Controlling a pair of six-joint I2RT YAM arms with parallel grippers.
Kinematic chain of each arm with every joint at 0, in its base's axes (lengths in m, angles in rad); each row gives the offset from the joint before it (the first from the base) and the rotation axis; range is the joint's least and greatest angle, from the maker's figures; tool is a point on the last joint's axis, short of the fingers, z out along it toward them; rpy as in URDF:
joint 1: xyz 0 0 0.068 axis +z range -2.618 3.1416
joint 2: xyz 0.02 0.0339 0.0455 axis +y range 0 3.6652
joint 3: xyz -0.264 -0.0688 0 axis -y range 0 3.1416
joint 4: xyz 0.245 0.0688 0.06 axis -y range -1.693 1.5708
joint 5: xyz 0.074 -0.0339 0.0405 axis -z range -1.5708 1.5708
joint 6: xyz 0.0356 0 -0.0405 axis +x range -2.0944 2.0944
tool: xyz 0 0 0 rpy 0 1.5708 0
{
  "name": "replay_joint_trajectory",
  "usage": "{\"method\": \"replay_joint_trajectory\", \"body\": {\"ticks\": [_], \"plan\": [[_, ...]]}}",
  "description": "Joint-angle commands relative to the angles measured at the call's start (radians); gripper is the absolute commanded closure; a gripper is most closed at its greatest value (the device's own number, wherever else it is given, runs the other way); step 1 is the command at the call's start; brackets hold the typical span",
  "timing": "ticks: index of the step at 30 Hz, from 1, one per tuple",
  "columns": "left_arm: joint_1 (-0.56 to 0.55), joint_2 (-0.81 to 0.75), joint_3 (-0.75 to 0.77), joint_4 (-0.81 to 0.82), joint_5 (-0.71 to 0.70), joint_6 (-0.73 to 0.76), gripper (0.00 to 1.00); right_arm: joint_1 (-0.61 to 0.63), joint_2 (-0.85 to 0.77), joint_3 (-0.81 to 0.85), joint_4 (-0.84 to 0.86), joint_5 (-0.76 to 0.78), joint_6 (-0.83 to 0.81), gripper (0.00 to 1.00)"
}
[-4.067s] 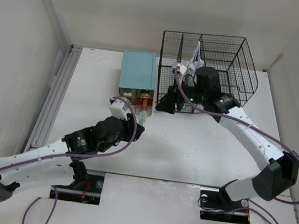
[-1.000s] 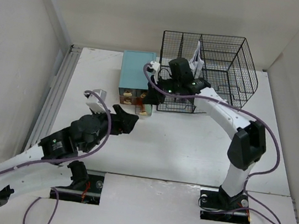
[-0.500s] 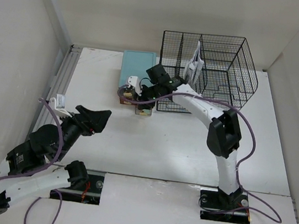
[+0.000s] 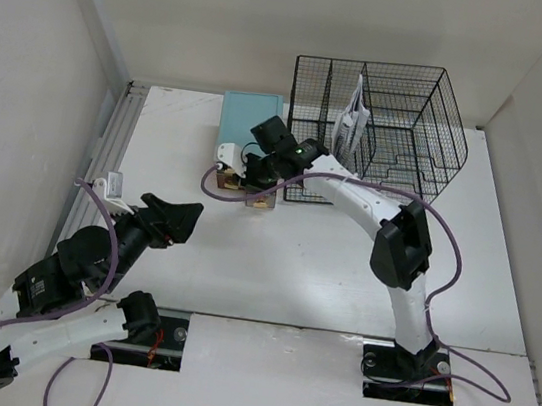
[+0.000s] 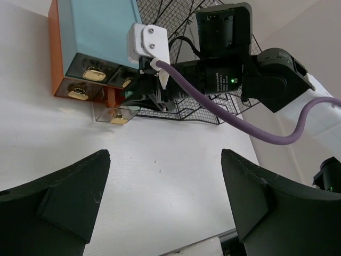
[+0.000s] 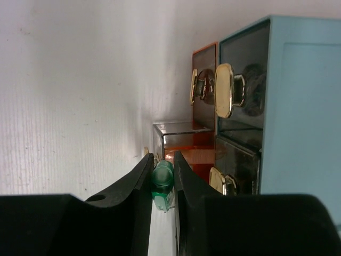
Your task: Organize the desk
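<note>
I will next lower my right gripper over the lower clear drawer and let go of the small green cylinder (image 6: 162, 181) inside, because the drawer is pulled out and open at the top.
The white desk (image 4: 323, 261) carries a teal-topped drawer box (image 4: 247, 124) at the back. Its lower clear drawer (image 6: 178, 138) is pulled out, orange inside. My right gripper (image 6: 162, 160) hangs just in front of that drawer, shut on a small translucent green cylinder (image 6: 162, 181). From above, the right gripper (image 4: 245, 171) sits at the box's front face. My left gripper (image 4: 183, 219) stands open and empty over bare desk at the front left, well apart from the box. In the left wrist view the left gripper (image 5: 165, 154) faces the box (image 5: 96, 32) and the open drawer (image 5: 114, 114).
A black wire-mesh file rack (image 4: 404, 121) stands right of the drawer box with a white paper item (image 4: 351, 118) upright in it. A grey metal rail (image 4: 105, 160) runs along the desk's left edge. The right arm's purple cable (image 5: 256, 133) loops in front of the rack.
My right gripper has swung left from the rack's front to the drawer box front and now holds the green cylinder. The left arm has pulled back to the front left and opened much wider.
</note>
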Motion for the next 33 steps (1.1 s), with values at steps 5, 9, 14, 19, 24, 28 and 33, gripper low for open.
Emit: {"method": "replay_joint_trajectory", "body": {"ticks": [5, 9, 14, 19, 24, 28, 33], "plan": [[0.003, -0.005, -0.011, 0.020, 0.004, 0.025, 0.17, 0.024, 0.001, 0.082, -0.038, 0.026, -0.067, 0.99], [0.003, -0.005, -0.011, 0.030, 0.004, 0.034, 0.17, 0.036, 0.004, 0.072, -0.016, 0.070, -0.076, 0.99], [0.003, -0.005, -0.011, 0.030, 0.013, 0.034, 0.17, 0.036, 0.056, 0.082, -0.016, 0.158, -0.145, 0.99], [0.003, -0.005, -0.011, 0.030, 0.013, 0.034, 0.17, 0.036, 0.078, 0.082, -0.005, 0.179, -0.168, 0.98], [0.003, -0.005, -0.011, 0.030, 0.013, 0.034, 0.17, 0.036, 0.087, 0.082, 0.007, 0.179, -0.168, 0.80], [0.003, -0.005, -0.011, 0.030, 0.013, 0.034, 0.16, 0.036, 0.066, 0.082, 0.020, 0.179, -0.157, 0.63], [0.003, -0.005, -0.011, 0.030, 0.013, 0.034, 0.16, 0.036, 0.015, 0.054, 0.040, 0.179, -0.135, 0.54]]}}
